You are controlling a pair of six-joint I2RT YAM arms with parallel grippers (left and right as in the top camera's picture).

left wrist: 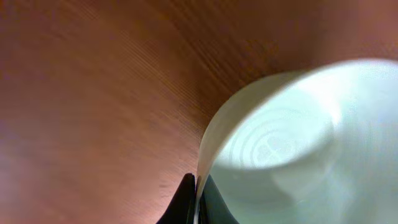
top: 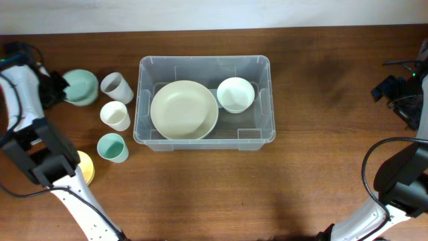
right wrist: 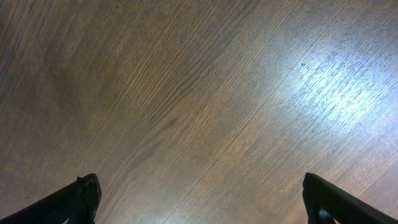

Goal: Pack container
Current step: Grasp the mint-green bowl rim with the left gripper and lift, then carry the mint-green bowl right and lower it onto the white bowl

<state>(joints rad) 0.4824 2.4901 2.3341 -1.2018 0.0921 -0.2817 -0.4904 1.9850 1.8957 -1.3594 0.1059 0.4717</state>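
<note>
My left gripper will next lift across to clear the container's side, then lower onto the white bowl, to its right in the overhead view, and release.
The clear plastic container stands at the table's middle. Inside it lie a large cream plate and a white bowl. My left gripper is at the far left, shut on the rim of a pale green bowl. In the left wrist view the fingers pinch the bowl's wall, one finger inside and one outside. My right gripper is at the far right, away from the container. In the right wrist view it is open and empty over bare wood.
Left of the container stand a grey cup, a white cup and a teal cup. A yellow object lies partly under my left arm. The container's right half holds only the white bowl.
</note>
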